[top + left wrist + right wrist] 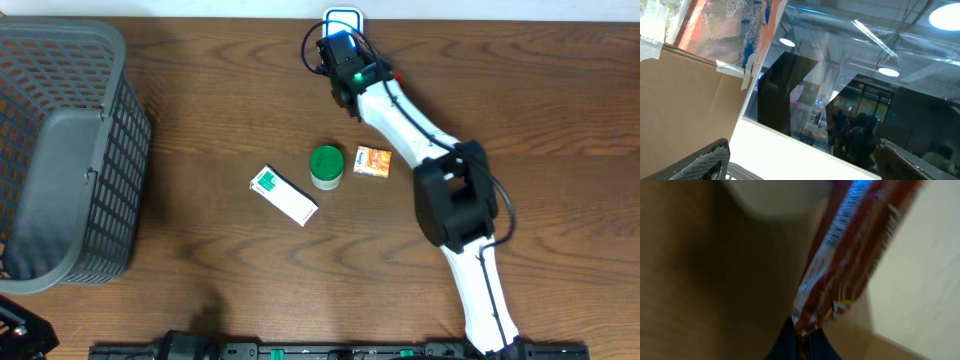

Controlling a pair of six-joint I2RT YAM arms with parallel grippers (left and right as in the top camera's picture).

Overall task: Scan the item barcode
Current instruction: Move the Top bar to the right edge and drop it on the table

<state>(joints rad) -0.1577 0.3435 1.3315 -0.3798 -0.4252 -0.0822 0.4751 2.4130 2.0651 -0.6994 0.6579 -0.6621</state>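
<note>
The empty side of the tabletop lies to the right of my right gripper in the overhead view: I will swing there, back and down, and release the packet (860, 245).
In the right wrist view my right gripper (807, 336) is shut on the bottom edge of a red snack packet (860, 245). The packet stands up from the jaws, and a white strip with a barcode (840, 225) runs along its left side. A blurred white scanner (780, 195) sits just left of the packet's upper part. From overhead, the right gripper (342, 52) hovers at the table's far edge, right below the white and blue scanner (342, 18); the packet is hidden under the gripper there. My left gripper (800, 162) is open and empty, its fingers (705, 160) spread wide, facing windows and ceiling.
A grey mesh basket (60, 150) fills the left side of the table. Near the middle lie a white and green box (283, 194), a green-lidded jar (326, 166) and a small orange box (372, 161). The right arm (455, 200) stretches over the table's right half.
</note>
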